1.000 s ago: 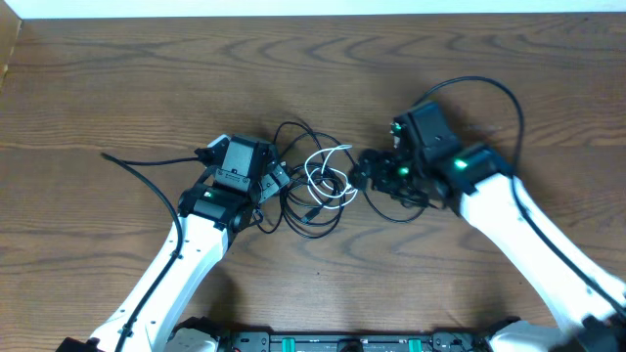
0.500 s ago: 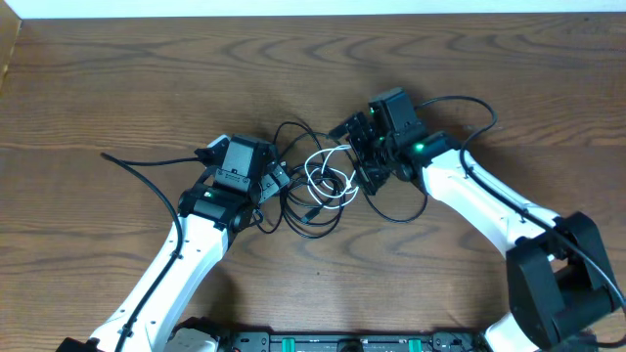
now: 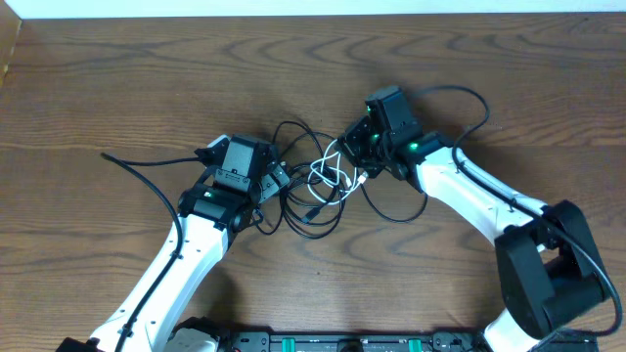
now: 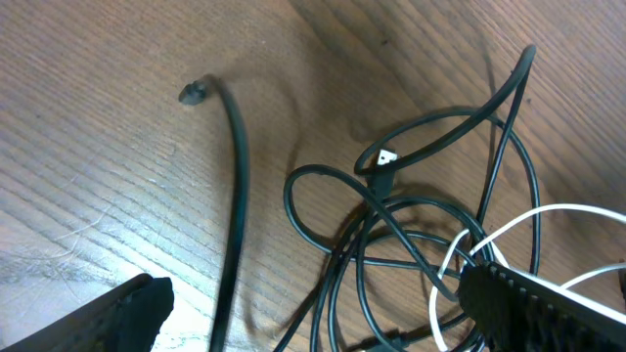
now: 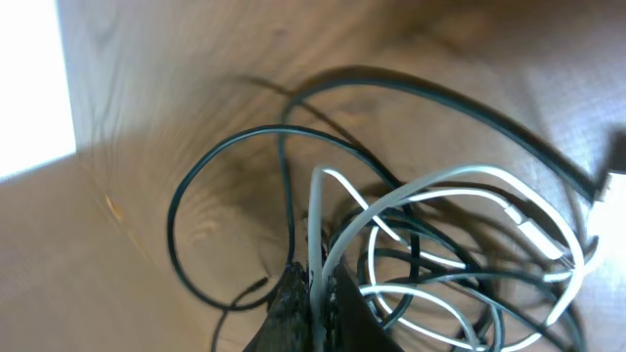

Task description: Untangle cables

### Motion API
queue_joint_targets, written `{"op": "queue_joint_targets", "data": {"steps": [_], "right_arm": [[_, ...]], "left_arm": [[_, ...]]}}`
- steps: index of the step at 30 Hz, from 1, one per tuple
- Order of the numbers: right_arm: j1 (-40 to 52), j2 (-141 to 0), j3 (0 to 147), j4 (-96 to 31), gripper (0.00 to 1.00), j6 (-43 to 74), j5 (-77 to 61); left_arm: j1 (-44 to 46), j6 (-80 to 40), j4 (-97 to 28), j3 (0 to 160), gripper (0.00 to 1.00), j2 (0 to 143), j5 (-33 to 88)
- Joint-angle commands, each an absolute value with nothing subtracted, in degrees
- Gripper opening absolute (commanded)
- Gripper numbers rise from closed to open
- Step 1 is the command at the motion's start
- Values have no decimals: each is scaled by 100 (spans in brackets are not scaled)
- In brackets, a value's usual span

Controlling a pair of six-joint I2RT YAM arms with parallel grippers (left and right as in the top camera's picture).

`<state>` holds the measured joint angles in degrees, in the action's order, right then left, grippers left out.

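Observation:
The right gripper rises next, lifts the white cable high above the table and releases it there, because the cable's parts still run among black loops.
The cables [image 3: 311, 196] lie tangled on the table between my two arms: thin black loops and one white cable [image 3: 331, 174]. My right gripper [image 3: 348, 147] is at the tangle's upper right edge, shut on a strand of the white cable [image 5: 315, 235], pinched between its fingertips [image 5: 291, 305]. Black loops [image 5: 191, 186] curl behind it. My left gripper [image 3: 272, 194] stands open at the tangle's left side; in the left wrist view the black cables [image 4: 391, 220] and white cable [image 4: 514, 227] run between its wide-apart fingers [image 4: 132, 311], held by neither.
A thicker black cord [image 3: 147, 171] loops out to the left from my left arm and back to it, above the wooden table [image 3: 147, 78]. My right arm's own black cord [image 3: 484, 103] arcs behind it. A black cord with a free end [image 4: 235, 186] lies left of the tangle.
My right gripper moved left to the tangle and shut on the white cable, drawing a loop of it up. The left arm has not moved.

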<state>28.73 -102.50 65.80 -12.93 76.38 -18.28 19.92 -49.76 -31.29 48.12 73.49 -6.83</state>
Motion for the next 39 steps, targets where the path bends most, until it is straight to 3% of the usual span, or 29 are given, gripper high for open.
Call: {"op": "queue_joint_targets", "data": {"steps": [1, 10, 16, 20, 27, 32, 39], "right_arm": [[2845, -9347, 6591, -1173, 1, 5708, -1706], [2749, -6965, 6591, -1374, 1, 4674, -2171], [2742, -6318, 6591, -1752, 1, 4084, -2137], [2783, -6359, 6587, -2174, 1, 2856, -2040], [2950, -7472, 6587, -4298, 1, 3271, -1223], [2998, -7887, 6624, -4145, 1, 2735, -867], [2993, -7387, 7703, -4265, 1, 1640, -460]], "left_arm": [[1973, -5050, -3146, 4797, 99, 7330, -821], [1973, -5050, -3146, 4797, 99, 7330, -821], [1973, -5050, -3146, 4797, 99, 7330, -821], [1973, -5050, -3146, 4797, 99, 7330, -821], [1973, -5050, -3146, 4797, 99, 7330, -821], [1973, -5050, -3146, 4797, 99, 7330, -821], [1973, -5050, -3146, 4797, 100, 7330, -821]]}}
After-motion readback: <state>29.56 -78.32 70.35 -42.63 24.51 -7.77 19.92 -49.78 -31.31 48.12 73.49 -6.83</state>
